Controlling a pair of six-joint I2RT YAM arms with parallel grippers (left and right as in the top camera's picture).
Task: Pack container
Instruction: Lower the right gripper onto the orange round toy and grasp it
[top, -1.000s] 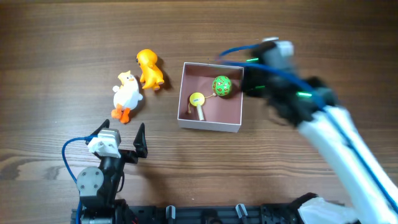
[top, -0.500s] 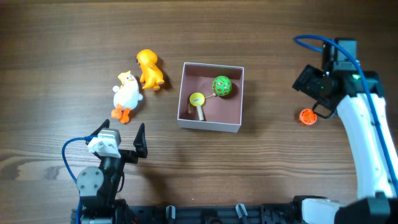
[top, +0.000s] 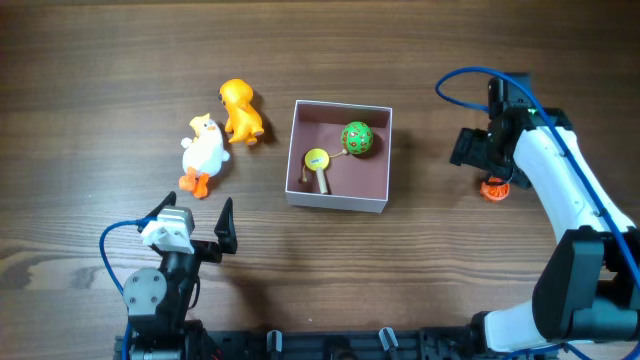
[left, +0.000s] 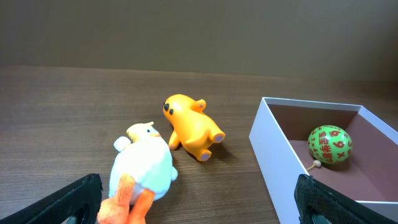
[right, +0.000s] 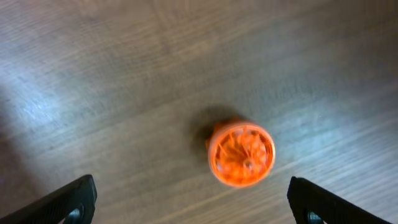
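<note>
I will move my right gripper to the right in the wrist view as it lowers to get around the small orange wheel (top: 495, 189) (right: 241, 154), because the wheel is off-centre.
The container (top: 338, 204) is a square white box with a pink inside at the table's middle; it also shows in the left wrist view (left: 268, 144). Inside lie a green ball (top: 357, 138) and a yellow disc toy (top: 317, 160). An orange toy (top: 240, 110) and a white duck (top: 204, 150) lie to its left. My left gripper (top: 195, 215) is open and empty, near the front edge below the duck (left: 144, 168). My right gripper (top: 487, 165) is open right above a small orange wheel (right: 241, 154) on the table at the right.
The wooden table (top: 100, 70) runs to all edges. The right arm (top: 560, 190) reaches in from the lower right. The left arm base (top: 160, 290) sits at the front left.
My right arm swung from the container's right side out to the right, then came back left and down over the orange wheel. The left arm has not moved.
</note>
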